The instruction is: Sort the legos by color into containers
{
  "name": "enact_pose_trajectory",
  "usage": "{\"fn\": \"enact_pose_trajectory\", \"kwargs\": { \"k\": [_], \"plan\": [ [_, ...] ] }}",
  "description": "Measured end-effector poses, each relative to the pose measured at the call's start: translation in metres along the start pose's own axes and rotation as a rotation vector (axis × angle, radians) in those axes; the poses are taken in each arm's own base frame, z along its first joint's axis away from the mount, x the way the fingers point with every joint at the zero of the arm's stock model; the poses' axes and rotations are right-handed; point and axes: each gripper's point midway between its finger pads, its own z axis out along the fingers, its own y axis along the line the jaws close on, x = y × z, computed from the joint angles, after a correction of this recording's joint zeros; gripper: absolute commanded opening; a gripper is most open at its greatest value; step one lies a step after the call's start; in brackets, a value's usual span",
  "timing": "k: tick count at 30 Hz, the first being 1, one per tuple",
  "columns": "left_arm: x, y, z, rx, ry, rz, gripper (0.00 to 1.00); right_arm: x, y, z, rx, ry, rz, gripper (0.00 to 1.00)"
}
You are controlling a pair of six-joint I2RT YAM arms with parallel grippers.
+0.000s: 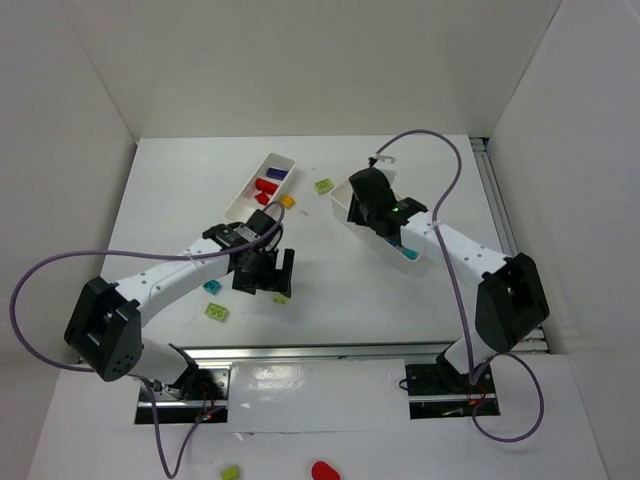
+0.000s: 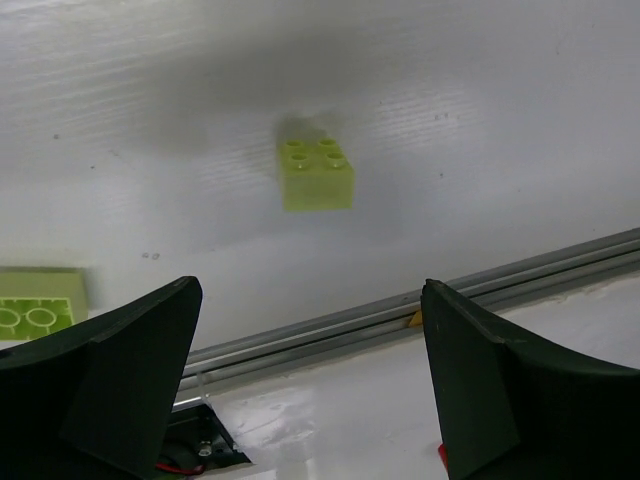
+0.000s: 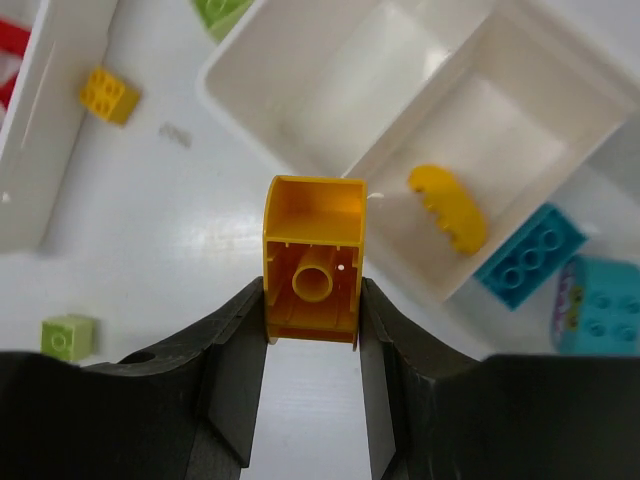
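Observation:
My right gripper is to take the orange-yellow brick to the right in the top view next and let go of it over the middle section of the tray, because the yellow curved piece [image 3: 448, 205] is there.
My right gripper [image 1: 362, 203] is shut on an orange-yellow brick [image 3: 312, 255] and holds it just off the near-left edge of the right tray [image 3: 235, 40]. That tray [image 1: 342, 203] has an empty end compartment, a yellow curved piece [image 3: 448, 205] in the middle one, and cyan bricks [image 3: 528, 255] in the far one. My left gripper [image 1: 266, 272] is open and empty above the table. A small lime brick [image 2: 315, 172] lies ahead of it, apart from the fingers. The left tray [image 1: 243, 192] holds red [image 1: 266, 188] and purple [image 1: 276, 174] bricks.
Loose bricks lie on the table: lime [image 1: 324, 185], orange-yellow [image 1: 288, 201], cyan [image 1: 212, 287], lime [image 1: 217, 312]. A metal rail [image 1: 320, 352] runs along the near table edge. A lime piece [image 1: 231, 472] and a red piece [image 1: 324, 470] lie below the arm bases.

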Motion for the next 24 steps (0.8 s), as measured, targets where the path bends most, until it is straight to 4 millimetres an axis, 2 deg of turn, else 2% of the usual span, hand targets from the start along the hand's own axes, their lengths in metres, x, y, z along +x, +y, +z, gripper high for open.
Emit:
{"fn": "enact_pose_trajectory", "kwargs": {
  "k": [3, 5, 8, 11, 12, 13, 14, 16, 18, 24],
  "plan": [
    [0.008, -0.006, 0.013, -0.005, 0.041, 0.04, 1.0, -0.029, -0.029, 0.002, 0.062, -0.056, 0.051, 0.2],
    [0.012, -0.009, 0.022, -0.013, 0.061, 0.059, 1.0, -0.037, -0.048, 0.007, 0.105, -0.066, 0.07, 0.2],
    [0.018, -0.008, 0.031, -0.026, 0.086, 0.069, 1.0, -0.04, -0.071, 0.018, 0.159, -0.058, 0.072, 0.2],
    [0.02, -0.005, 0.037, -0.039, 0.094, 0.067, 0.99, -0.031, -0.081, 0.032, 0.188, -0.02, 0.05, 0.24],
    [0.021, -0.004, 0.038, -0.041, 0.093, 0.066, 0.97, -0.027, -0.083, 0.037, 0.193, -0.007, 0.043, 0.31],
    [0.021, -0.003, 0.039, -0.045, 0.094, 0.065, 0.97, -0.023, -0.086, 0.043, 0.201, 0.009, 0.036, 0.45],
    [0.021, -0.002, 0.041, -0.05, 0.094, 0.066, 0.96, -0.018, -0.089, 0.047, 0.21, 0.024, 0.032, 0.7],
    [0.022, -0.001, 0.044, -0.055, 0.095, 0.065, 0.94, -0.011, -0.093, 0.053, 0.222, 0.047, 0.021, 0.87],
    [0.022, -0.001, 0.047, -0.057, 0.1, 0.065, 0.91, -0.01, -0.095, 0.054, 0.224, 0.055, 0.015, 0.92],
    [0.022, 0.001, 0.06, -0.074, 0.117, 0.066, 0.79, -0.021, -0.088, 0.048, 0.189, 0.037, 0.008, 0.9]
  ]
}}
